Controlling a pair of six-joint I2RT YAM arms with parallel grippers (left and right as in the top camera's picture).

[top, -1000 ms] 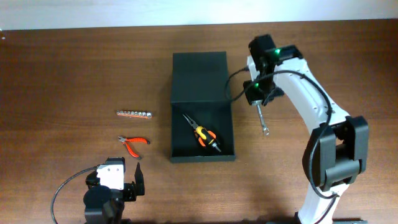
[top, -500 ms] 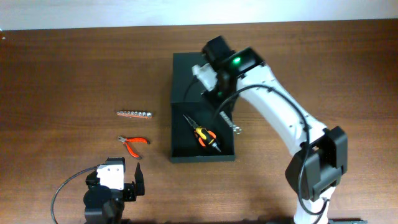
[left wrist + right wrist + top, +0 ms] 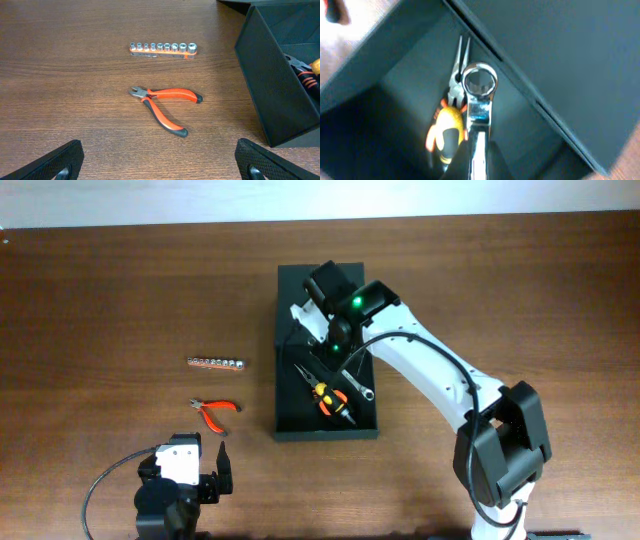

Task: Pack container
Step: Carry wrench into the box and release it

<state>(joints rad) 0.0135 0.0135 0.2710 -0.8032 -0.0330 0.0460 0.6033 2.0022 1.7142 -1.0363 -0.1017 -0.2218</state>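
I will lower my right gripper into the container and let go of the silver wrench there, next to the pliers' orange-and-black handles, since the container's bare bottom shows (image 3: 511, 122) beside the pliers (image 3: 327, 397).
The dark green container (image 3: 285, 420) lies open at the table's middle, its flap lid (image 3: 320, 290) laid back. Orange-and-black long-nose pliers (image 3: 327, 397) lie inside it; they also show in the right wrist view (image 3: 447, 127). My right gripper (image 3: 333, 363) is over the container, shut on a silver wrench (image 3: 356, 385), whose ring end (image 3: 479, 82) hangs above the pliers. My left gripper (image 3: 205, 480) is open and empty near the front edge. Red-handled cutters (image 3: 162, 100) and a socket rail (image 3: 162, 48) lie on the table left of the container (image 3: 272, 95).
The cutters (image 3: 214, 411) and the socket rail (image 3: 216, 363) lie between my left arm and the container. The table's far edge (image 3: 320, 220) meets a white wall. The right arm's base (image 3: 500, 510) stands at the front right.
My right arm has swung left from beside the container to over its inside, carrying the wrench with it. The left arm has not moved.
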